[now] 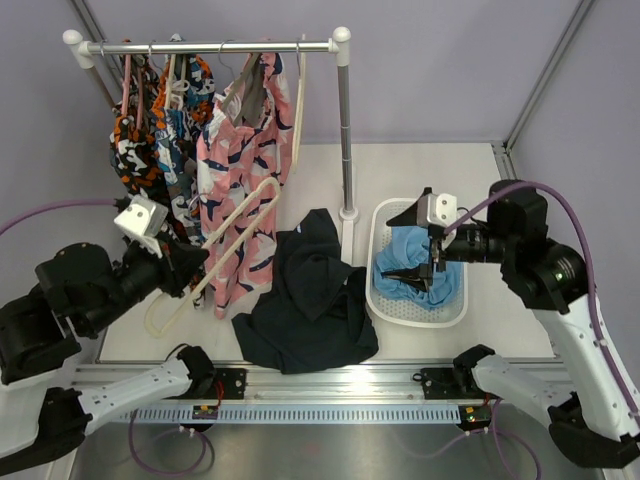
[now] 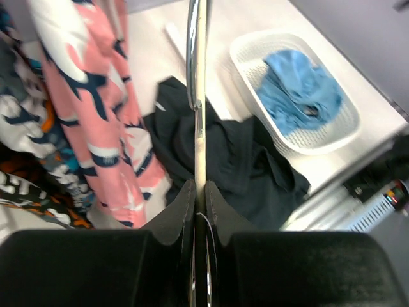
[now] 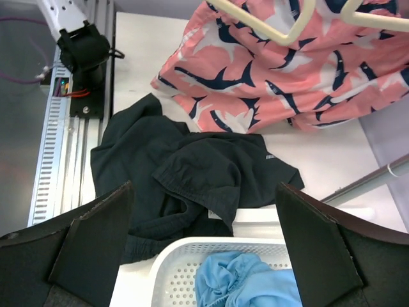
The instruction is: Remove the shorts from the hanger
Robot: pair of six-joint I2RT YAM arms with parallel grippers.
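Observation:
The robot's left hand will next carry the cream hanger (image 1: pixel 240 220) up and outward, so that its hook goes over the rack's top bar next to the pink garment.
The dark navy shorts (image 1: pixel 310 300) lie crumpled on the table, off any hanger; they also show in the left wrist view (image 2: pixel 255 166) and the right wrist view (image 3: pixel 192 173). The light-blue shorts (image 1: pixel 418 268) lie in a white basket (image 1: pixel 385 300), and also show in both wrist views (image 2: pixel 300 89) (image 3: pixel 249 281). My left gripper (image 1: pixel 190 265) is shut on a bare cream hanger (image 1: pixel 240 220), its bar clamped between the jaws (image 2: pixel 200 192). My right gripper (image 1: pixel 410 245) is open and empty above the basket's left side (image 3: pixel 204 188).
A clothes rack (image 1: pixel 215 45) stands at the back left, its post (image 1: pixel 346 140) near the basket. A pink patterned garment (image 1: pixel 240 170) and orange-black-white patterned ones (image 1: pixel 150 130) hang on it. The metal rail (image 1: pixel 330 385) runs along the near edge.

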